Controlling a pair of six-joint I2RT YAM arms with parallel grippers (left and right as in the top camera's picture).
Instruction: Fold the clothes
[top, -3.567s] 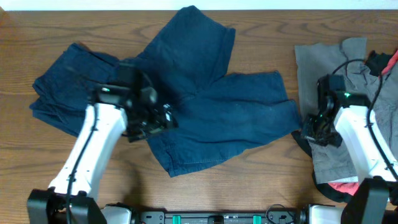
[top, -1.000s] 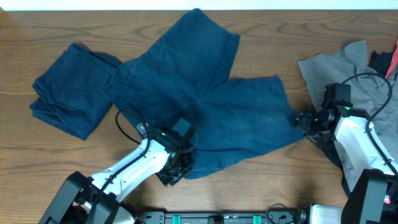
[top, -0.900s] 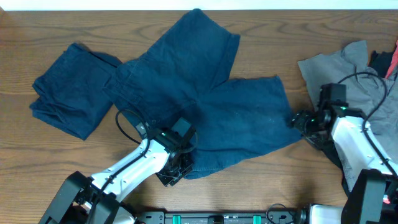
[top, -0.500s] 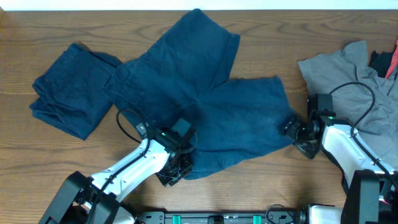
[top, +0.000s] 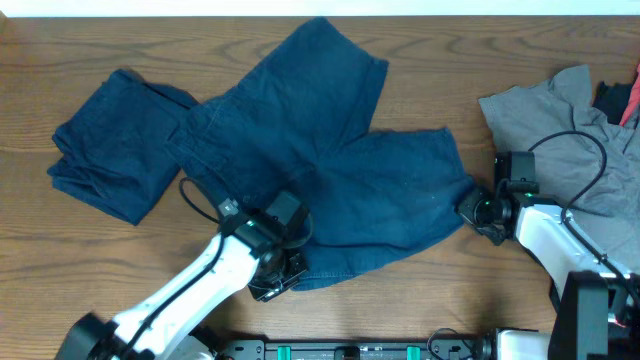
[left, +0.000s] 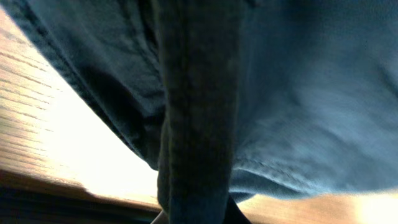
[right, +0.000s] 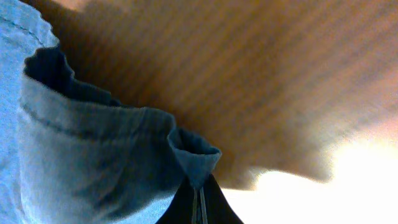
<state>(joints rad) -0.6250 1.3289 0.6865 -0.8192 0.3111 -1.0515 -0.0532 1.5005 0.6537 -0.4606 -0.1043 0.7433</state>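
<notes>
The shorts' corner by the folded garment lies outward of my gripper, so next my left gripper should rise, carry the shorts' edge outward and down onto it and release.
Dark blue shorts (top: 320, 160) lie spread flat on the wooden table (top: 450, 50), one leg toward the back, the other toward the right. My left gripper (top: 283, 272) sits at the near hem and is shut on the shorts' edge; in the left wrist view a thick blue seam (left: 196, 112) rises from the jaws and hides the fingertips. My right gripper (top: 468, 207) is shut on the right leg's corner. In the right wrist view the hem corner (right: 193, 155) is pinched between the closed black fingers of the right gripper (right: 199, 200).
A folded dark blue garment (top: 115, 145) lies at the left. A crumpled grey garment (top: 560, 110) lies at the right, with red and black cloth (top: 622, 95) at the far right edge. The right arm's cable (top: 570, 150) loops over the grey cloth.
The right gripper moved down and left open and empty, then closed on the shorts' right corner. The left gripper closed on the near hem and its arm moved well down and across.
</notes>
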